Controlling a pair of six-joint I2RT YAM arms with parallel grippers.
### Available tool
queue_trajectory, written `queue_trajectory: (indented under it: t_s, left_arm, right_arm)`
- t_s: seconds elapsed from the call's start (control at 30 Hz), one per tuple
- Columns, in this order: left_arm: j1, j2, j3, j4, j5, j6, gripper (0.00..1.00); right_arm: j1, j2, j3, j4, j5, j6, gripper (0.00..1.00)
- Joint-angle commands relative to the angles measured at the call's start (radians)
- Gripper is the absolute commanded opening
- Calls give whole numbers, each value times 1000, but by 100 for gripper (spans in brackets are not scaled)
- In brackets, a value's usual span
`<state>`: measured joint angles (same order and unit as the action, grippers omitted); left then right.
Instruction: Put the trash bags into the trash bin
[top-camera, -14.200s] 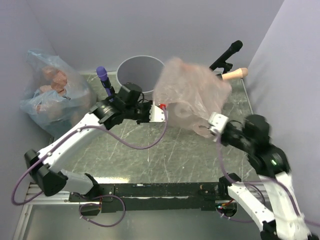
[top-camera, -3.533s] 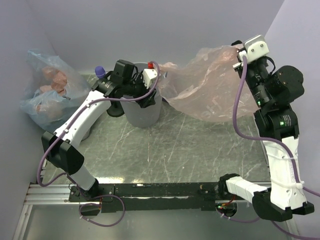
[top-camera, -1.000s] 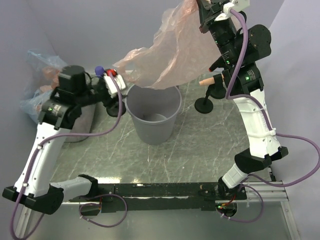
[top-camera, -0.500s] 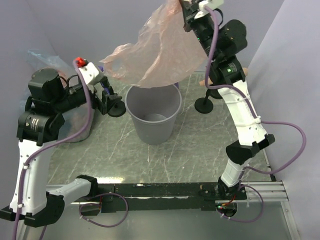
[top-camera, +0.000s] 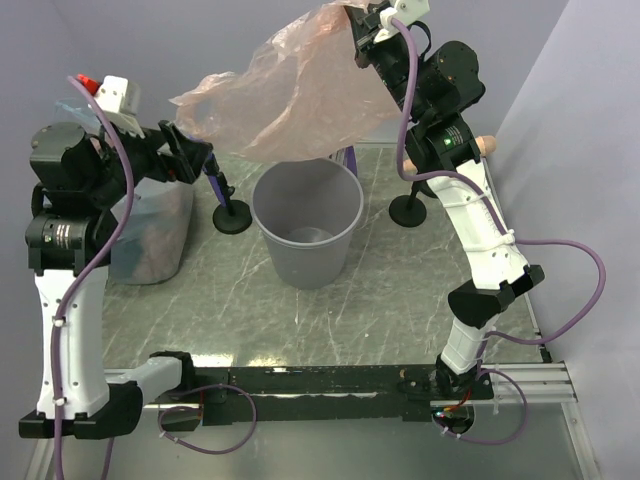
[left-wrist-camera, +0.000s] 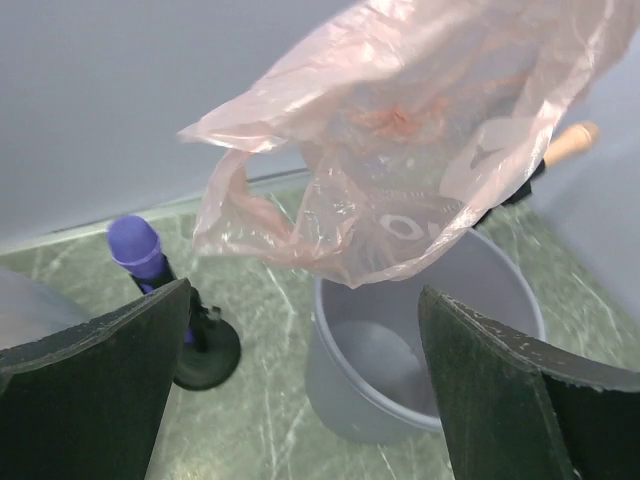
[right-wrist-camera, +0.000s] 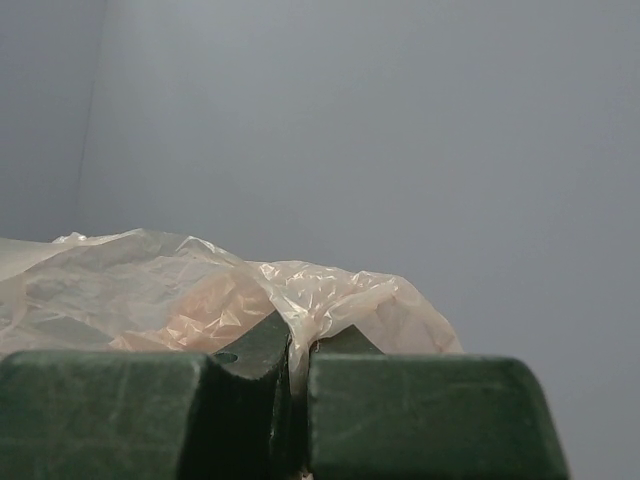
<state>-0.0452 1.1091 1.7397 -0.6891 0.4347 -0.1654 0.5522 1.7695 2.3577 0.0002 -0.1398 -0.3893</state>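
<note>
Only my right gripper holds film. My left gripper should next go outward and to the right in the top view, onto the bag's loose edge that faces it.
A pink see-through trash bag (top-camera: 290, 100) hangs in the air over the grey trash bin (top-camera: 307, 235), which stands upright on the table with nothing visible inside. My right gripper (top-camera: 365, 25) is raised high and shut on the bag's top edge; in the right wrist view the film (right-wrist-camera: 200, 300) is pinched in my right gripper (right-wrist-camera: 298, 370). My left gripper (top-camera: 185, 160) stands open to the left of the bag, apart from it. The left wrist view shows the bag (left-wrist-camera: 400, 150) above the bin (left-wrist-camera: 420, 350), with nothing in my left gripper (left-wrist-camera: 305, 390). A second, bluish bag (top-camera: 155, 235) sits at the far left.
A purple-headed microphone on a black round stand (top-camera: 225, 200) stands just left of the bin, seen as the microphone (left-wrist-camera: 140, 255) in the left wrist view. Another black stand (top-camera: 410, 205) with a beige handle (top-camera: 480, 148) is to the bin's right. Walls close in at the back and both sides.
My left gripper has opened, let go of the pink bag's corner and drawn back up and to the left. The right arm has carried the bag a little leftward above the bin.
</note>
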Motion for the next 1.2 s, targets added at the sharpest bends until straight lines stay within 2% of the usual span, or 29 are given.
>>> queue_trajectory:
  t_s: [0.0,0.13,0.2,0.33,0.53,0.63,0.8,0.97,1.03,1.17]
  left_arm:
    - [24,-8,15,118,-27,-36,99]
    - [25,20,-20,172,12,-31,98]
    - [25,18,-77,244,10,-75,95]
    - [25,-11,-178,437,-24,-184,96]
    - [30,-8,-147,428,-59,-96,94]
    - [28,-3,-170,459,-39,-7,88]
    - [30,81,-134,462,96,46,78]
    - [28,155,-74,510,375,-8,58]
    - [30,181,-33,494,487,-34,47]
    - [28,201,27,435,616,-46,21]
  right_arm:
    - [5,-39,37,35,8,-8,0]
    - [6,-51,25,32,0,9,0]
    - [8,-48,34,24,0,29,0]
    - [21,-50,38,14,-6,26,0]
    - [26,-71,8,8,-9,13,0]
    - [29,-76,-1,3,-11,17,0]
    - [32,-73,6,3,-14,27,0]
    - [35,-87,-24,-24,-15,53,0]
    - [38,-100,-60,-43,-29,69,0]
    - [43,-131,-116,-63,-41,115,0]
